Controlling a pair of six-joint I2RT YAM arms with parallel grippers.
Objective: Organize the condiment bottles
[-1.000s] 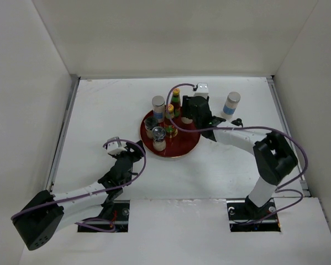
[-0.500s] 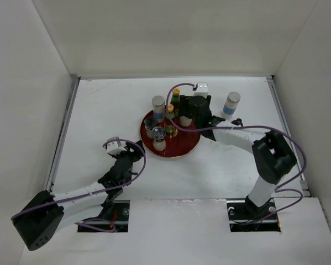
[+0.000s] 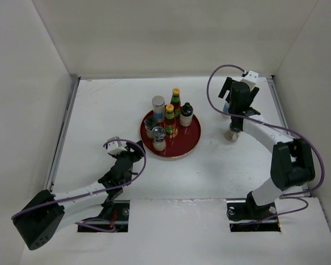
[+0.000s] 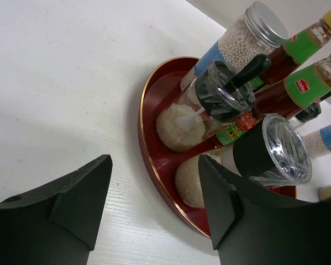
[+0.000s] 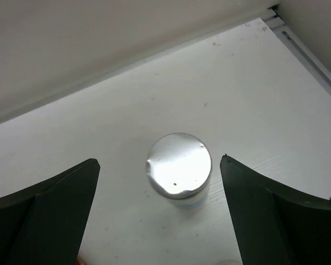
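Observation:
I will lower my right gripper around the lone silver-lidded shaker (image 3: 226,107) (image 5: 179,167) next and close on it, since the shaker stands below my gripper, in the gap between the open fingers.
The red plate (image 3: 190,144) holds a silver-lidded shaker (image 3: 158,105), two dark-red sauce bottles (image 3: 175,99) (image 3: 169,117), a black-capped shaker (image 3: 186,115) and two clear-lidded jars (image 3: 158,138). Another silver-lidded shaker (image 5: 179,164) with a blue label stands alone on the table at the back right. My right gripper (image 3: 234,110) hangs open right above it, a finger on each side, not touching. My left gripper (image 3: 135,159) is open and empty, low on the table just left of the plate (image 4: 146,138), facing the jars (image 4: 270,149).
A small pale object (image 3: 231,135) stands on the table near the right arm, in front of the lone shaker and right of the plate. White walls close the table at the back and both sides, with a metal rail (image 3: 278,105) along the right edge.
My right gripper has left the black-capped shaker standing on the plate and swung right and back, over the lone silver-lidded shaker. The left arm has not moved.

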